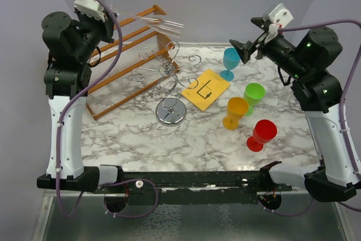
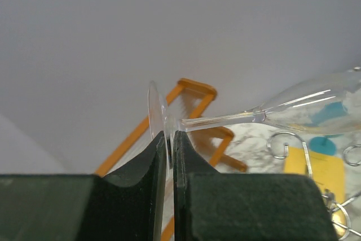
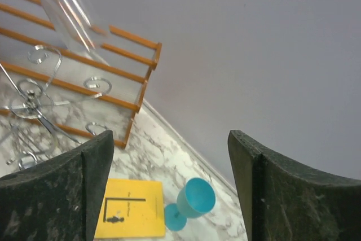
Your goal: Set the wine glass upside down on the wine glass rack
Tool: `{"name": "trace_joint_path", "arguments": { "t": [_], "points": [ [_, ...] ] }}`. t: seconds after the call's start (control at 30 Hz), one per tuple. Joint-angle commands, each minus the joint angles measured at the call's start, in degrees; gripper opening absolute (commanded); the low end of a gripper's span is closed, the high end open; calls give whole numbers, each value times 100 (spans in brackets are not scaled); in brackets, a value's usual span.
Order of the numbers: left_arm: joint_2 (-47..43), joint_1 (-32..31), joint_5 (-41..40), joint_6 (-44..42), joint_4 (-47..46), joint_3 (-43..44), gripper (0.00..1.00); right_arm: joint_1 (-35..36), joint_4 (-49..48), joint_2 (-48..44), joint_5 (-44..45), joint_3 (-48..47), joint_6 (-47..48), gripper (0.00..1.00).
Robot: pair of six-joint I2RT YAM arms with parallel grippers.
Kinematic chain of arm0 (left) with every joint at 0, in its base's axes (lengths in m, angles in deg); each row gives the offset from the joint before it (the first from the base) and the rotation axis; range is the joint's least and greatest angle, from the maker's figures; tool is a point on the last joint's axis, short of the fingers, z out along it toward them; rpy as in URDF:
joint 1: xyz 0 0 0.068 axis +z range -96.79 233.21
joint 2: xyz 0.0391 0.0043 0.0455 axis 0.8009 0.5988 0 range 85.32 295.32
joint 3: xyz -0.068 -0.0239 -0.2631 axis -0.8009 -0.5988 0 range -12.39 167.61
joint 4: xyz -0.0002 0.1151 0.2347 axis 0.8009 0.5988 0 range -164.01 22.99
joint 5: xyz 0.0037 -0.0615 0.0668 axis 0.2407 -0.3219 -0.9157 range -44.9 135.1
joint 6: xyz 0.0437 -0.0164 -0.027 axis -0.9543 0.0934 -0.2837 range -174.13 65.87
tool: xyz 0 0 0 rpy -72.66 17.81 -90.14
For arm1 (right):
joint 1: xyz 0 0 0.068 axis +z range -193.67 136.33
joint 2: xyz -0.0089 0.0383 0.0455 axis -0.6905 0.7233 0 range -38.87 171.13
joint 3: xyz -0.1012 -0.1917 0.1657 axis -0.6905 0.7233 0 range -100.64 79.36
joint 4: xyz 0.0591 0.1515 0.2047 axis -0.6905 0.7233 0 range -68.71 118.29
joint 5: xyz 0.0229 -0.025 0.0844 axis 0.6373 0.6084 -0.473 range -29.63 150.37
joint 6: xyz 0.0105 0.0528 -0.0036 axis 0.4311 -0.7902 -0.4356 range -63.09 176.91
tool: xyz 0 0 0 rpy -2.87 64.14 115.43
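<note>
My left gripper will next turn until the wine glass's bowl hangs down, because the glass lies sideways. Then it will lower the wine glass to the empty curl beside the orange slats and release it.
A clear wine glass [image 1: 152, 22] lies horizontal in the air, high over the back left of the table. My left gripper [image 1: 111, 14] is shut on its round foot, as the left wrist view [image 2: 169, 142] shows, with the stem [image 2: 225, 119] and bowl pointing right. The chrome wine glass rack [image 1: 166, 74] stands below on its round shiny base, with no glass on its curled arms. It also shows in the right wrist view [image 3: 31, 94]. My right gripper [image 1: 240, 49] is open and empty, raised near the back right, its jaws wide apart [image 3: 169, 139].
A slatted orange wooden rack [image 1: 130, 60] leans at the back left behind the chrome stand. A yellow card [image 1: 206, 88] lies mid-table. A blue goblet [image 1: 230, 60], a green one [image 1: 254, 94], an orange one [image 1: 235, 111] and a red one [image 1: 262, 134] stand on the right.
</note>
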Motion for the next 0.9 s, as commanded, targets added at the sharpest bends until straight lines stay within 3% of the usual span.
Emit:
{"name": "trace_joint_path", "arguments": {
  "t": [0.0, 0.27, 0.43, 0.63, 0.87],
  "points": [
    [-441, 124, -1448, -1293, 488, 532, 0, 27, 327, 80, 389, 719, 769, 84],
    [-785, 295, -2847, -2927, 992, 424, 0, 27, -196, -205, 265, 2014, 893, 88],
    [-848, 295, -3112, -4467, 1290, -95, 0, 27, -353, -282, 6, 2436, 732, 90],
    [-737, 295, -2931, -5932, 1851, -638, 0, 27, -356, -461, -78, 2628, 719, 90],
    [-557, 182, -1492, -6828, 2740, -673, 0, 24, -321, -575, 82, 2670, 795, 90]
  ]
}}
